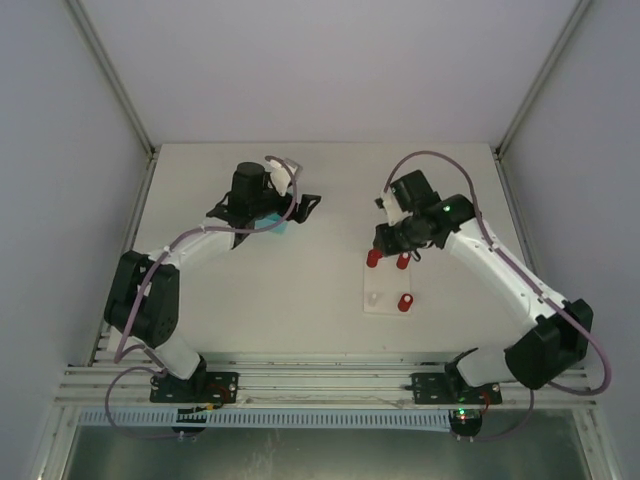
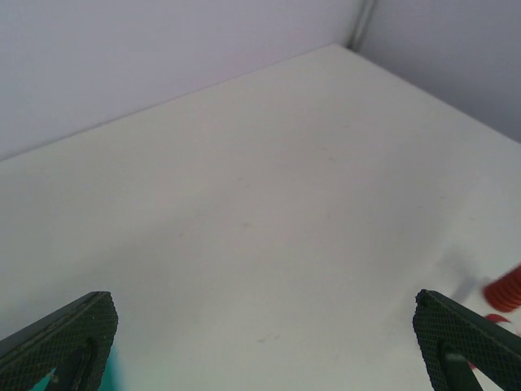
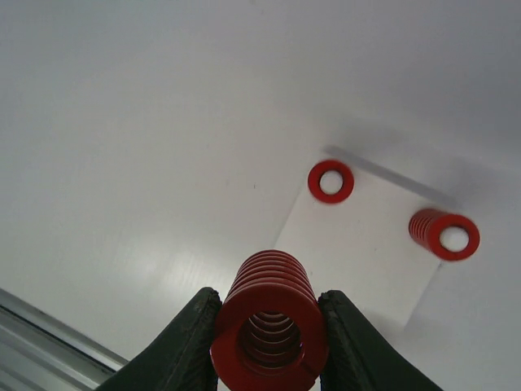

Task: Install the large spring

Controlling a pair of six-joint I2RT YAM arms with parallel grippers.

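Observation:
The robot's right gripper should next move back and down and release the large spring around the white peg (image 1: 374, 299), which stands bare below the gripper and nearer the robot's base.
My right gripper (image 3: 269, 326) is shut on the large red spring (image 3: 270, 322), held end-on between both fingers well above the white base plate (image 3: 358, 252). Three more red springs stand on the plate, two at its far corners (image 3: 330, 181) and one at its near right. In the top view the right gripper (image 1: 385, 250) holds the spring (image 1: 373, 258) above the plate's (image 1: 385, 285) far left corner. My left gripper (image 1: 265, 208) is wide open and empty over the table at the back left; in its wrist view its fingers (image 2: 65, 334) frame bare table.
A small teal object (image 1: 283, 226) lies under the left gripper. A white peg (image 1: 372, 298) and a red spring (image 1: 405, 302) stand at the plate's near corners. Enclosure walls ring the table. A red spring (image 2: 505, 289) shows at the left wrist view's right edge.

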